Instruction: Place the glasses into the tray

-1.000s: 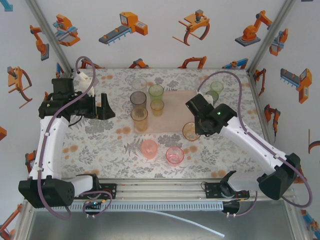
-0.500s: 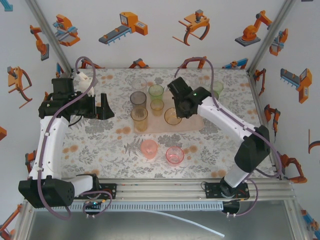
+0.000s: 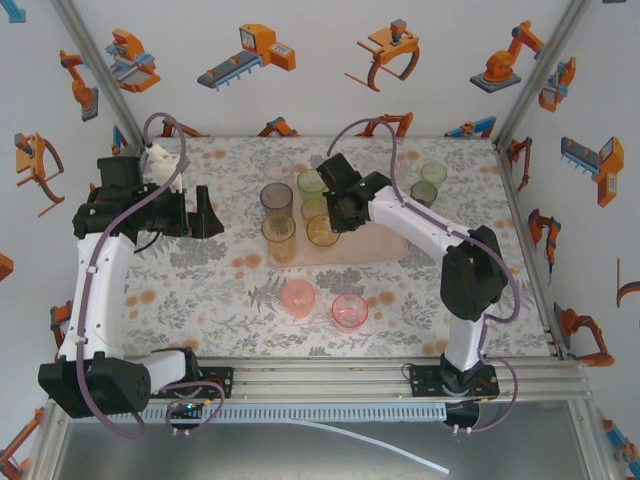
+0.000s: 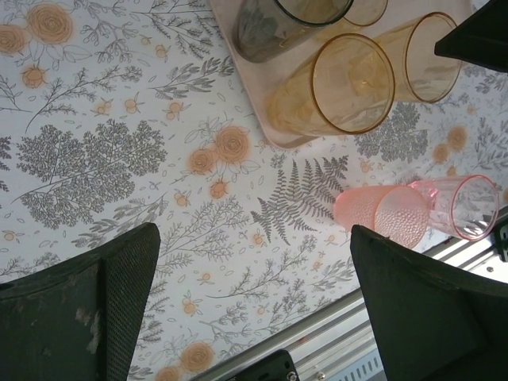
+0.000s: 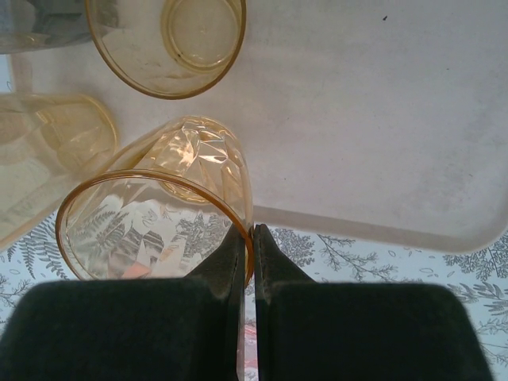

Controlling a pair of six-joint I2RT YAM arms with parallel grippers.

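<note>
The right gripper lowers a little toward the tall orange glass next and releases the faceted orange glass's rim, since the tray's free spot beside the tall one lies below.
The pale pink tray lies at the table's middle back. On it stand a smoky grey glass, a tall orange glass, a green glass and a short orange glass. My right gripper is shut on the rim of a faceted orange glass, held over the tray. In the right wrist view the right gripper pinches that glass above the tray's near edge. My left gripper hangs open left of the tray, and nothing lies in the left gripper.
Two pink glasses stand on the floral cloth in front of the tray. Two green glasses sit at the back right, and a clear glass behind the tray. A metal rail borders the near edge.
My right arm swung left from the tray's front right corner to its middle, carrying the faceted orange glass. The left arm barely shifted.
</note>
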